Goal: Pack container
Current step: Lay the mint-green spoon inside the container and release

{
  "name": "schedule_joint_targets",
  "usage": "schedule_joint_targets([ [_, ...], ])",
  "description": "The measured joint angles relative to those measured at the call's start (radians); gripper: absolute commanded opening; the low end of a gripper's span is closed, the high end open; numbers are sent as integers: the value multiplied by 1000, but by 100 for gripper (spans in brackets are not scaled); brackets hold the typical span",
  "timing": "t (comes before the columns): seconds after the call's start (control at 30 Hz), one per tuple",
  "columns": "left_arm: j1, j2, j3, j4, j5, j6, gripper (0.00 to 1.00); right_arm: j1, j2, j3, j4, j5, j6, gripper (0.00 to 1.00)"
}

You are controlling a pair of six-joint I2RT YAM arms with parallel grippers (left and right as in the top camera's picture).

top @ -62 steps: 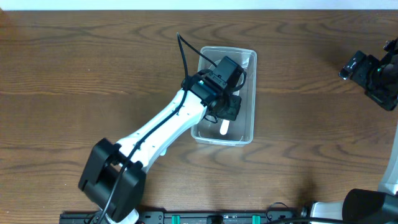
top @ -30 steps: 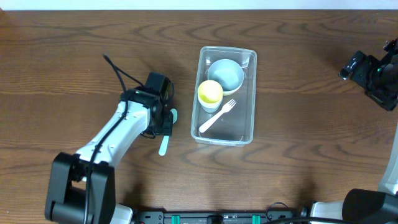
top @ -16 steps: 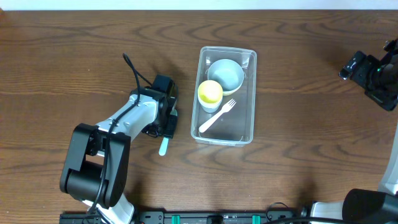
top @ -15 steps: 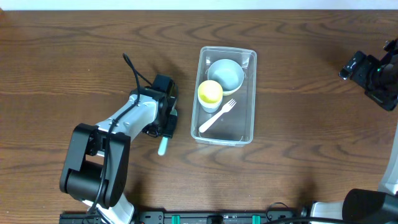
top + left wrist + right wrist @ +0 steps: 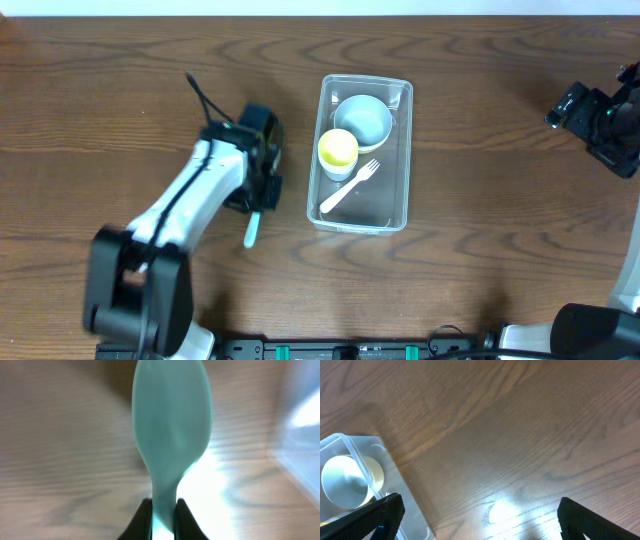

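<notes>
My left gripper will lift over the container's side next and then lower the teal spoon [image 5: 251, 229] beside the white fork [image 5: 349, 186], because the container's bottom is bare there.
The clear container [image 5: 363, 152] stands mid-table and holds a pale blue bowl [image 5: 361, 120], a yellow cup [image 5: 338, 150] and a white fork [image 5: 349, 186]. My left gripper [image 5: 262, 192] is just left of the container and is shut on a teal spoon [image 5: 251, 229]. In the left wrist view the spoon [image 5: 170, 425] fills the middle, its neck pinched between the two black fingertips [image 5: 144, 520]. My right gripper [image 5: 600, 120] hovers at the far right edge, open and empty. The right wrist view shows the container's corner [image 5: 395, 475] and the bowl [image 5: 347, 482].
Bare brown wood table [image 5: 500, 220] lies all round the container. The arm bases stand along the front edge.
The left arm left the container, where the bowl, cup and fork lie, went to the teal spoon on the table and shut on it. It now holds it slightly shifted. Right arm still.
</notes>
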Motion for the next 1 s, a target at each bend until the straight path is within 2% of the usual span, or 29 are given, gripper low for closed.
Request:
schedule_joint_targets([
  [0.13, -40, -114, 183, -88, 0, -10, 6, 0, 0, 0, 0, 0, 0, 99],
  [0.27, -135, -194, 300, -84, 18, -23, 6, 0, 0, 0, 0, 0, 0, 99],
  [0.37, -231, -198, 317, -49, 37, -54, 6, 0, 0, 0, 0, 0, 0, 99],
  [0.57, -381, -61, 316, 103, 56, -103, 6, 0, 0, 0, 0, 0, 0, 99],
  [0.83, -411, 171, 315, 196, 60, -182, 7, 0, 0, 0, 0, 0, 0, 99],
  [0.9, -410, 205, 314, 199, 62, -197, 15, 0, 0, 0, 0, 0, 0, 99],
  [0.97, -410, 213, 313, 192, 71, -210, 38, 0, 0, 0, 0, 0, 0, 99],
  [1.0, -410, 210, 313, 187, 79, -211, 43, 0, 0, 0, 0, 0, 0, 99],
])
